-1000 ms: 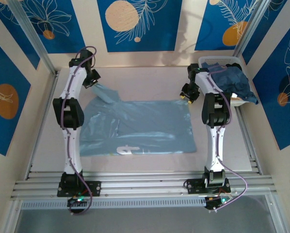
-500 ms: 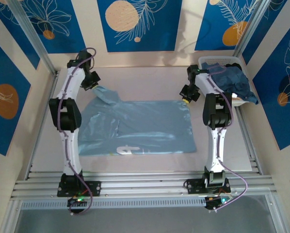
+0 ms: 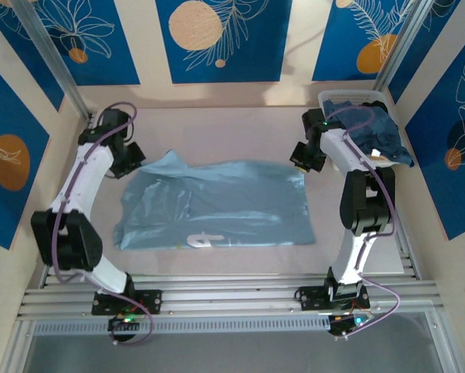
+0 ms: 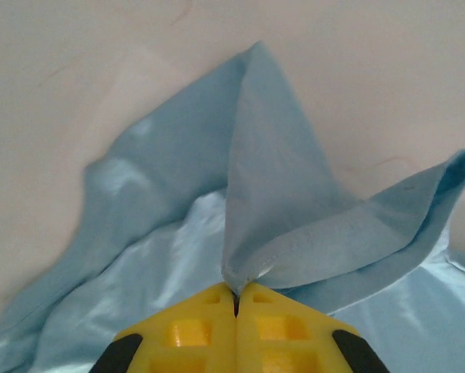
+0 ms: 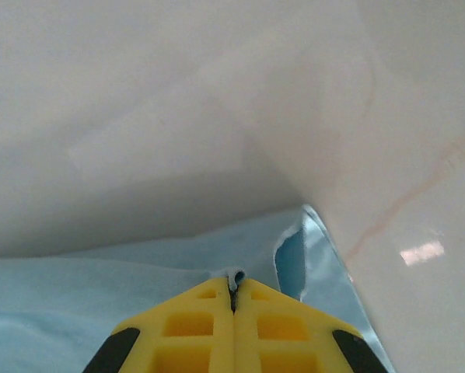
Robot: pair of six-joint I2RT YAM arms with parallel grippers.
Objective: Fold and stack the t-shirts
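Note:
Next, my left gripper draws the pinched fabric straight back toward the shirt's near corner [image 3: 125,238] and releases it, because the cloth is still spread.
A light blue t-shirt [image 3: 217,202] with white lettering [image 3: 204,239] near its front edge lies spread on the table. My left gripper [image 3: 133,159] is shut on the shirt's far left corner, and that pinched blue fabric [image 4: 279,210] rises in a peaked fold above the yellow fingers [image 4: 186,334]. My right gripper [image 3: 301,158] is shut on the far right corner; a small roll of hem [image 5: 234,277] sits between the yellow fingers [image 5: 279,334]. More dusty blue t-shirts [image 3: 372,128] are heaped in the white basket [image 3: 353,96] at the back right.
The basket stands at the table's far right corner, with shirt cloth hanging over its near side. Blue patterned walls close in the back and both sides. Bare table [image 3: 232,128] lies beyond the shirt and along its front edge.
The left arm has swung out to the left and toward me, dragging the shirt's far left corner with it. The right arm has bent outward; its gripper has stayed at the far right corner.

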